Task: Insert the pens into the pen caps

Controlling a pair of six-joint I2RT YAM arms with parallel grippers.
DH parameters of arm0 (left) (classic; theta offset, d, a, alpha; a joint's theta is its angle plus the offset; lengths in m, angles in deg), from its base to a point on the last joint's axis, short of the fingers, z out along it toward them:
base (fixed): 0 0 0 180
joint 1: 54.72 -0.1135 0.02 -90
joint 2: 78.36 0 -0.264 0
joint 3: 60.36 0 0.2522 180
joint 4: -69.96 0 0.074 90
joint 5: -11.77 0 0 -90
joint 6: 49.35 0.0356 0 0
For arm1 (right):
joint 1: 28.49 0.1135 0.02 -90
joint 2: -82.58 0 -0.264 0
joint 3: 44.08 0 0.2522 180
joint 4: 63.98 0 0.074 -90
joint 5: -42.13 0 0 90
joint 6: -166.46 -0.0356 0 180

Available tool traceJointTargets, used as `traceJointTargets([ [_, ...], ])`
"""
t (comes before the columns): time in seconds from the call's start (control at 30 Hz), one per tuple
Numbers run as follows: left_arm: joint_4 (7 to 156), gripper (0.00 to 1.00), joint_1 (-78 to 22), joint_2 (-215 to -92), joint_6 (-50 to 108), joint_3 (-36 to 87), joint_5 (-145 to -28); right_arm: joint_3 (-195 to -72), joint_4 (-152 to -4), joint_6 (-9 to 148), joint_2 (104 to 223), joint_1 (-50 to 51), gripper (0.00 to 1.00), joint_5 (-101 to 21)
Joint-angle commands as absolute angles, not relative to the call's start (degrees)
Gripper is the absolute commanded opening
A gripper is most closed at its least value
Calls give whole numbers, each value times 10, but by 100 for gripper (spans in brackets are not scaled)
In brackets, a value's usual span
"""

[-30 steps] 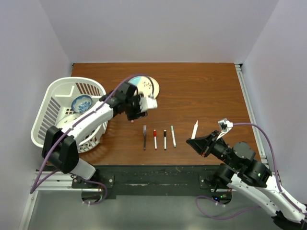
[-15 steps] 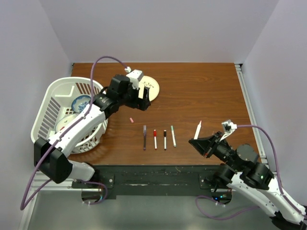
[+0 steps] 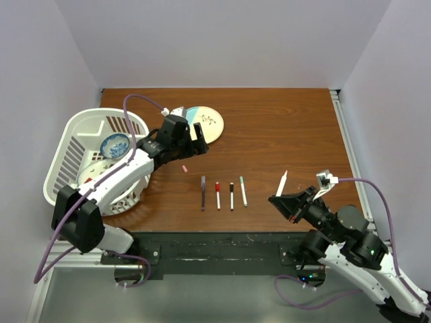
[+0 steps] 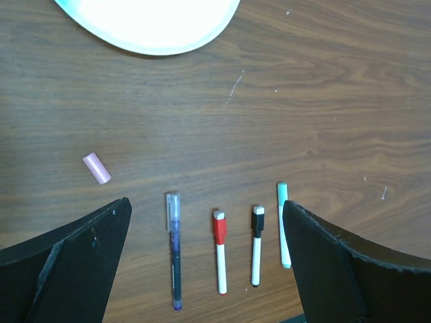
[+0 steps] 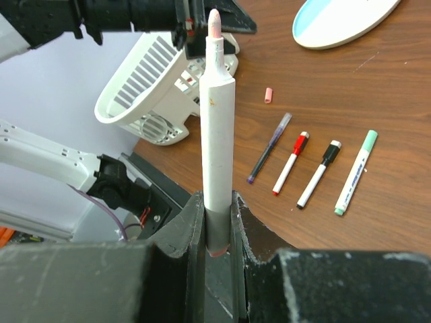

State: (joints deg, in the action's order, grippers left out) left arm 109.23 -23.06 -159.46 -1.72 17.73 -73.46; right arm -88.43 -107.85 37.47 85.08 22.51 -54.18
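Note:
My left gripper lowers and turns next until its fingers straddle the pink pen cap, since the cap lies slanted below its open fingers.
My right gripper (image 5: 217, 219) is shut on the base of a white pen (image 5: 219, 134), which stands upright with its bare pink tip on top. From above, this pen (image 3: 283, 182) and right gripper (image 3: 279, 198) hover over the table's front right. A small pink pen cap (image 4: 96, 167) lies loose on the wood (image 3: 184, 168). My left gripper (image 4: 206, 204) is open and empty, above and behind the cap (image 3: 196, 145). Several pens lie in a row: dark purple (image 4: 174, 249), red-capped (image 4: 220, 252), black-capped (image 4: 256, 245), green-capped (image 4: 283, 225).
A white laundry basket (image 3: 67, 145) holding bowls stands at the left edge. A white and blue plate (image 3: 209, 122) lies behind the left gripper. The table's front edge runs just below the pen row.
The left gripper opened wider and rose slightly, while the pink cap lay still on the table. The right gripper shifted slightly right with its pen.

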Motion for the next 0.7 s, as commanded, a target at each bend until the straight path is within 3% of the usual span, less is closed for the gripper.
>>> traceJointTargets([
  [0.0, 1072, 100, -224, -1590, -57, 164, -681, -910, -1089, 377, 845, 227, 0, -557],
  [0.13, 1067, 100, -223, -1588, -56, 156, -667, -913, -1100, 377, 838, 227, 0, -563],
  [0.4, 1191, 100, -223, -1680, -117, 226, -627, -922, -1121, 381, 828, 227, 0, -570],
  [0.43, 1194, 97, -223, -1689, -125, 228, -630, -924, -1123, 382, 828, 227, 0, -571],
  [0.5, 1189, 76, -223, -1711, -125, 235, -647, -926, -1132, 384, 828, 227, 0, -574],
  [0.53, 1194, 72, -223, -1724, -133, 240, -648, -927, -1133, 385, 827, 227, 0, -575],
  [0.67, 1213, 76, -224, -1752, -153, 263, -628, -937, -1151, 388, 828, 227, 0, -582],
])
